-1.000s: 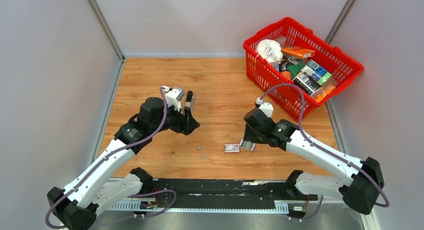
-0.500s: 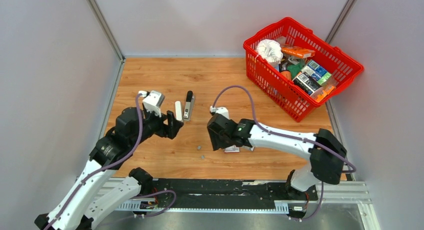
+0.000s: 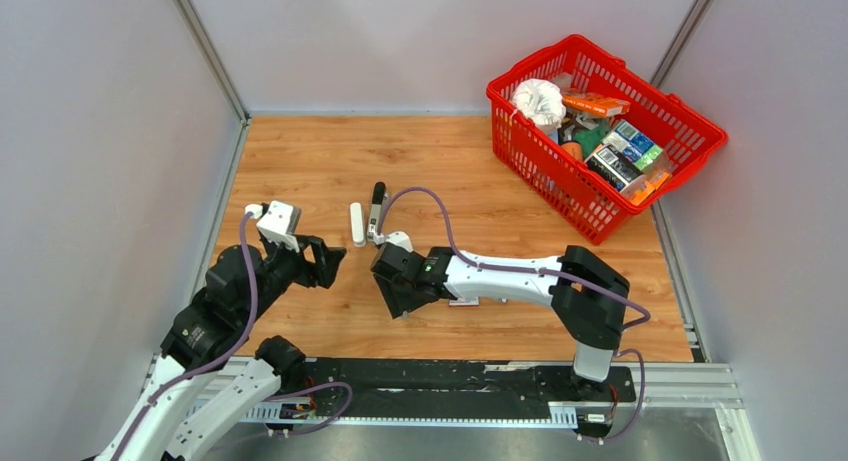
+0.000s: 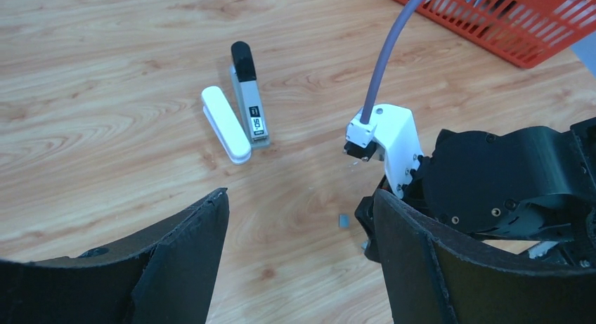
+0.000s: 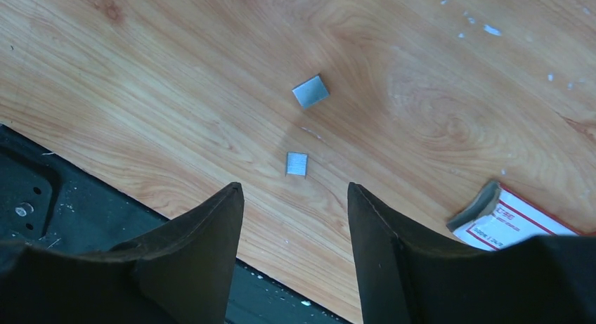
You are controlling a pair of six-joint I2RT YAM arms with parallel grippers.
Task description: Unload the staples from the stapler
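My right gripper lowers onto the nearer staple bit next and closes on its sides, since the bit already lies in line with the open finger gap.
The grey-and-black stapler lies on the table, a separate white object [image 3: 356,224] beside it; the left wrist view shows both. Two tiny silver-grey staple bits [image 5: 310,91] [image 5: 296,164] lie on the wood just ahead of my right gripper [image 5: 294,190], which is open and empty. One bit shows in the left wrist view [image 4: 344,220]. In the top view my right gripper [image 3: 395,299] covers them. My left gripper [image 3: 325,263] is open and empty, near and left of the stapler.
A small red-and-white flat box [image 5: 516,225] lies right of the staples. A red basket [image 3: 540,171] full of packets stands at the back right. The black base rail [image 3: 450,376] runs along the table's near edge, close under my right gripper.
My left gripper drew back from the stapler toward the left. My right arm swung left from beside the box to over the staple bits.
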